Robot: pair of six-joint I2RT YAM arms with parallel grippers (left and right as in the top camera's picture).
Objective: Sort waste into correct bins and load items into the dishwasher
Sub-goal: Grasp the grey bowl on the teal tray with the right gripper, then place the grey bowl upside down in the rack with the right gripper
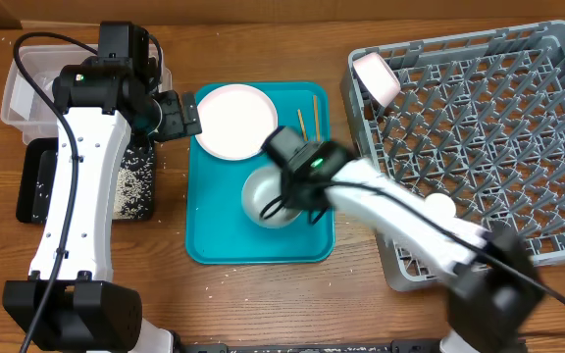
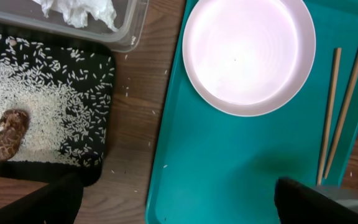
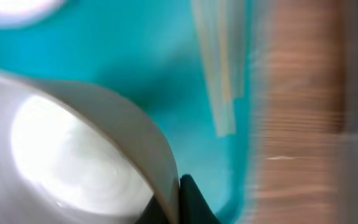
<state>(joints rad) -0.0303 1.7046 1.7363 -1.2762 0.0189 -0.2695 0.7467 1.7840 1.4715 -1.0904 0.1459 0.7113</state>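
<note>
Next, my right gripper rises, carries the bowl (image 1: pixel 263 196) outward to the pegs of the rack wires (image 1: pixel 404 127), empty beside the white dish, then tilts and releases it there.
My right gripper (image 1: pixel 284 188) is shut on the rim of a small white bowl (image 1: pixel 263 196) over the teal tray (image 1: pixel 214 235). The right wrist view is blurred and shows the bowl (image 3: pixel 73 149) with its rim pinched between my fingers (image 3: pixel 180 202). My left gripper (image 1: pixel 182 116) is open and empty beside the white plate (image 1: pixel 233 120); in the left wrist view its fingers (image 2: pixel 179 205) straddle the tray edge below the plate (image 2: pixel 247 53). Rice and a brown lump (image 2: pixel 11 134) lie in the black tray (image 2: pixel 101 59). A napkin (image 2: pixel 79 11) lies in the clear tub (image 1: pixel 13 98). The red wrapper is out of view.
The grey dish rack (image 1: pixel 557 59) stands at the right, with a white dish (image 1: pixel 376 76) in its far left corner and a small white round item (image 1: pixel 440 206) near its front. Two chopsticks (image 2: pixel 331 112) lie on the teal tray. Loose rice grains dot the wood.
</note>
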